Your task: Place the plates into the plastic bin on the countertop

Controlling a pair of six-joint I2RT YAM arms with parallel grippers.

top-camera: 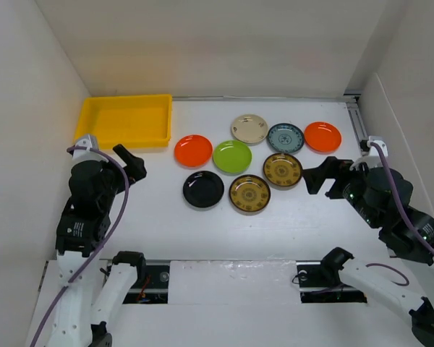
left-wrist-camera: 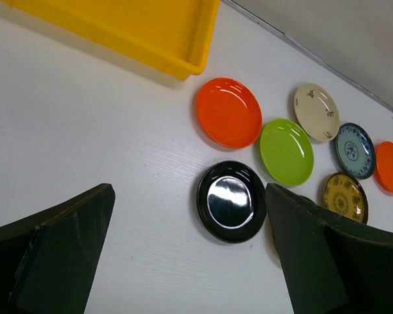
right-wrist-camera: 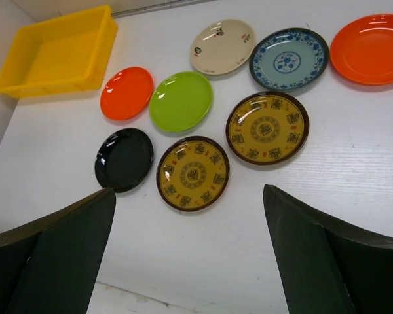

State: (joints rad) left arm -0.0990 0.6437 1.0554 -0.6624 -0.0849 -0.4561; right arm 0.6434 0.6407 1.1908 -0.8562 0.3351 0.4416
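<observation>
I will lower my left gripper next and shift it to the right in the top view onto the black plate's near rim (top-camera: 185,191) (left-wrist-camera: 200,208). The bare countertop beside the plate leaves room for my fingers.
Several small round plates lie flat in a cluster on the white countertop (top-camera: 289,224). They are an orange plate (top-camera: 193,150), a lime green plate (top-camera: 232,156), a black plate (top-camera: 203,189), two gold-patterned plates (top-camera: 249,194) (top-camera: 283,170), a cream plate (top-camera: 249,129), a teal-patterned plate (top-camera: 286,137) and a second orange plate (top-camera: 322,136). The yellow plastic bin (top-camera: 123,139) stands at the back left with nothing in it. My left gripper (top-camera: 134,163) (left-wrist-camera: 188,216) hangs open left of the black plate (left-wrist-camera: 231,201). My right gripper (top-camera: 320,177) (right-wrist-camera: 188,203) hangs open right of the cluster, holding nothing.
White walls close in the left, back and right sides. A metal rail (top-camera: 356,119) runs along the right wall near the back corner. The arms' bases and cables (top-camera: 224,278) sit along the near edge.
</observation>
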